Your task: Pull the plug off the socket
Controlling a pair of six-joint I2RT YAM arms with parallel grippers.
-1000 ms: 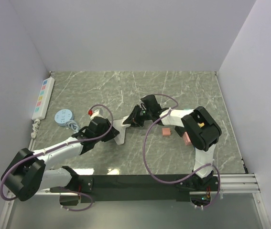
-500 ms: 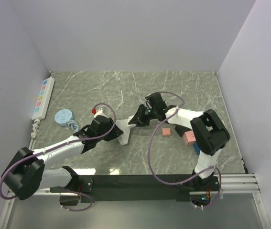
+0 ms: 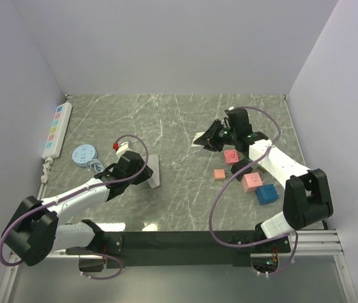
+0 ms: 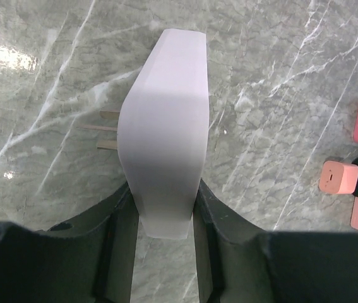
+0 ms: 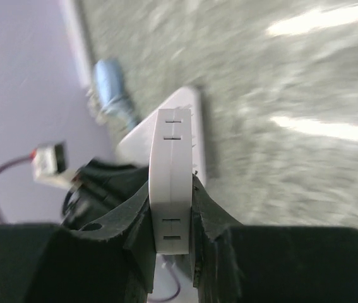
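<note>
I should tilt my right gripper downward and lower it onto the farthest pink plug next, since that pink plug is below it and to its right in the top view.
My left gripper is shut on a white plug at its narrow end. The plug sits low over the marble table, and its metal prongs stick out bare on one side. My right gripper is shut on a flat white socket block with slots along its edge. It holds the socket at the centre right of the table, well apart from the plug. The plug also shows behind the socket in the right wrist view.
Pink cubes and a blue cube lie under the right arm. A power strip lies along the left wall, with a round blue socket beside it. A small red-and-white connector is near the left wrist.
The right gripper has carried the socket away to the right and back, off the plug. The left gripper kept hold of the plug and shifted slightly left.
</note>
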